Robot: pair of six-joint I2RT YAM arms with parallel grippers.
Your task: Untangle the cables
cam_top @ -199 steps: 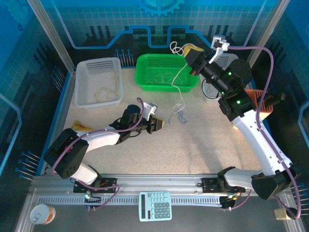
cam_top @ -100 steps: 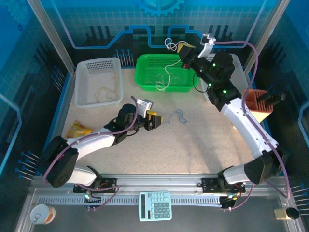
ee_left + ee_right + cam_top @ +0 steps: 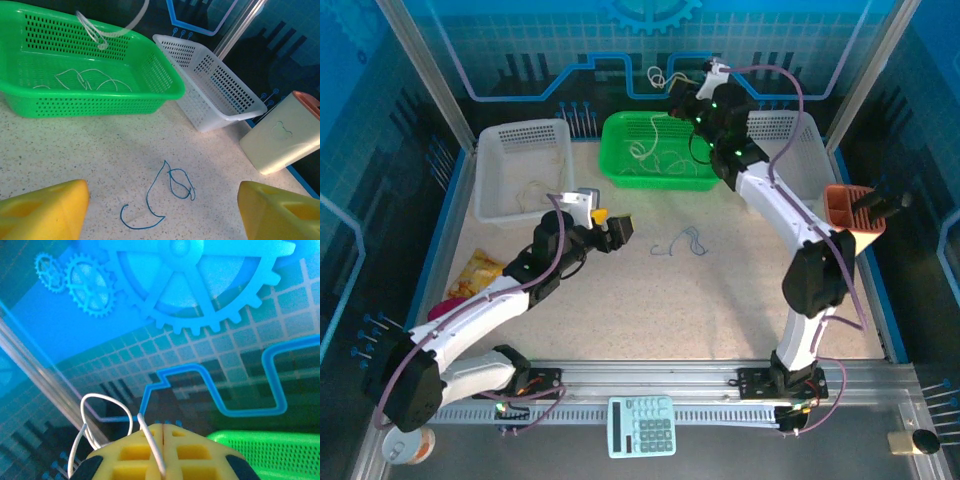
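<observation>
I will next lower my right gripper and tilt it down over the bottom of the green basket to let go of the whitish cable, because that basket is below my gripper.
A thin blue cable [image 3: 680,243] lies loose in small loops on the speckled table, and it shows again as the blue cable [image 3: 160,195]. My left gripper [image 3: 612,222] stands open a little to its left, touching nothing; its yellow fingertips [image 3: 45,210] frame the cable from a distance. Raised at the back, my right gripper [image 3: 678,92] is shut on a whitish cable [image 3: 105,407], whose free end [image 3: 655,135] hangs down into the green basket [image 3: 715,178]. More whitish cables [image 3: 85,80] lie inside that basket. Yellowish cables [image 3: 542,185] rest in the left white basket [image 3: 500,135].
A second white basket [image 3: 782,125] stands at the back right, with a white and orange holder [image 3: 850,212] beside it. A yellow snack packet [image 3: 480,268] lies at the left edge. A calculator [image 3: 642,425] sits on the front rail.
My left gripper has opened and drawn back to the left, leaving the blue cable on the table. The right arm has carried the whitish cable back and left over the green basket.
</observation>
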